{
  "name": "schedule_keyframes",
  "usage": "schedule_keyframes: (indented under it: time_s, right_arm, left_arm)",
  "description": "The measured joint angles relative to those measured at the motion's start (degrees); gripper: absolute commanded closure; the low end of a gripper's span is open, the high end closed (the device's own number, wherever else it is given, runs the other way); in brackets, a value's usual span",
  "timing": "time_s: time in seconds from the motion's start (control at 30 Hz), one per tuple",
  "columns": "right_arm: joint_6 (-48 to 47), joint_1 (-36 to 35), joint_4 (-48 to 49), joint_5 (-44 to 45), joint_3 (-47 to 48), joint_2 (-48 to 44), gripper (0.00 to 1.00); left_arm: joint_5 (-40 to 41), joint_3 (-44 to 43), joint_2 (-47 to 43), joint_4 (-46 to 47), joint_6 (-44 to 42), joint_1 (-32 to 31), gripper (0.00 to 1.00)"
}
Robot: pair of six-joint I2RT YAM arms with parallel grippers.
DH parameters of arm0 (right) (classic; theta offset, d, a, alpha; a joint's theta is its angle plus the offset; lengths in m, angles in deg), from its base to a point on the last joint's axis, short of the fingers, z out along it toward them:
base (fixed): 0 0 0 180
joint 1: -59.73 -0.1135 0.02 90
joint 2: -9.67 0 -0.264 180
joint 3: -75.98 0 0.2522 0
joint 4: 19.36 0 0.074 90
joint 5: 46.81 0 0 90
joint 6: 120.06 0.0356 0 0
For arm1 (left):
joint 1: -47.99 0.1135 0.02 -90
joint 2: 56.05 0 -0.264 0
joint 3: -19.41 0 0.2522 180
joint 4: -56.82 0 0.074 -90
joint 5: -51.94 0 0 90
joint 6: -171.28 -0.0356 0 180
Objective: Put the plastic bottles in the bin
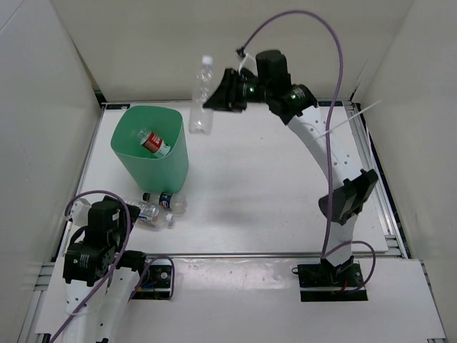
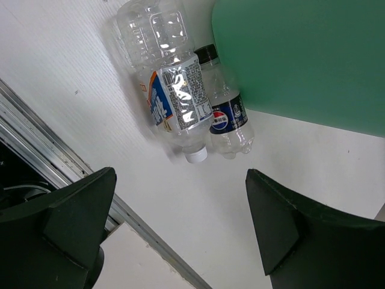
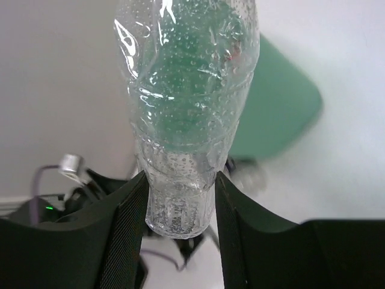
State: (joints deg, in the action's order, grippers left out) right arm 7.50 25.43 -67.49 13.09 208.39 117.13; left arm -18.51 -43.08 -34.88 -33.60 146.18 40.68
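Note:
I should move my right gripper left in the top view next, over the bin's opening [image 1: 158, 126], and release the clear bottle, because the bottle is hanging outside the bin's rim.
My right gripper [image 1: 216, 94] is shut on the base of a clear plastic bottle [image 1: 202, 96] and holds it in the air just right of the mint-green bin [image 1: 178, 153]. In the right wrist view the fingers [image 3: 123, 229] clamp that bottle [image 3: 186, 90]. A red-and-white labelled bottle [image 1: 153, 143] lies inside the bin. A blue-labelled dark-capped bottle [image 1: 164, 201] and a mostly clear bottle [image 1: 153, 217] lie on the table by the bin's near side. My left gripper [image 2: 180, 180] is open and empty, just short of these two [image 2: 225, 111] [image 2: 171, 84].
White walls enclose the table on three sides. A metal rail [image 2: 66, 162] runs along the table's near edge by the left gripper. The bin's green wall [image 2: 301, 54] stands right behind the two lying bottles. A purple cable [image 1: 314, 28] arcs above the right arm.

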Motion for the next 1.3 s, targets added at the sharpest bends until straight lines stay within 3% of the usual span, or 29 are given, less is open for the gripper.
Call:
schedule_keyframes:
  time_s: [0.13, 0.33, 0.43, 0.47, 0.5, 0.53, 0.7, 0.83, 1.0, 1.17, 1.3]
  right_arm:
    - [0.79, -3.37, 4.33, 1.9, 22.03, 7.93, 0.89]
    - [1.01, -9.25, 12.94, 7.06, 23.85, 13.79, 0.83]
    - [-0.44, -11.52, 14.88, 9.81, 25.07, 18.99, 0.62]
    - [-1.29, -12.2, 14.88, 10.88, 24.61, 20.24, 0.26]
    - [-1.75, -12.72, 14.71, 11.34, 24.02, 20.81, 0.07]
    - [-3.21, -13.29, 13.66, 11.72, 23.93, 21.35, 0.0]
    - [-9.44, -15.98, 6.36, 16.15, 21.18, 17.31, 0.0]
    - [-11.8, -16.28, 1.6, 20.48, 6.6, -0.11, 0.0]
    - [-13.27, -14.49, -3.56, 22.47, 8.9, -15.41, 0.0]
    - [-12.22, -14.67, -7.58, 22.43, 6.12, -23.1, 0.0]
    - [-10.69, -14.71, -11.21, 22.49, 2.12, -23.87, 0.0]
  left_arm:
    - [-0.17, 0.79, 1.05, 0.5, -0.42, 0.0, 0.0]
    - [-2.08, 4.39, 4.52, 1.68, -1.33, 0.0, 0.0]
    - [-2.67, 5.64, 5.22, 1.73, -1.36, 0.0, 0.0]
    - [-2.73, 6.03, 5.2, 1.92, -1.38, 0.0, 0.0]
    - [-2.8, 6.36, 5.2, 2.14, -1.38, 0.0, 0.0]
    - [-2.86, 6.82, 5.16, 2.69, -1.38, 0.0, 0.0]
    - [-3.63, 8.2, 5.9, 6.47, -1.27, 0.0, 0.0]
    - [-5.01, 8.2, 10.03, 10.45, -0.37, 0.0, 0.0]
    - [-6.6, 9.44, 16.65, 15.85, 2.82, 0.0, 0.0]
    - [-6.97, 13.09, 18.29, 20.79, 5.49, 0.35, 0.0]
    - [-7.28, 15.04, 21.77, 22.93, 6.49, 2.54, 0.0]
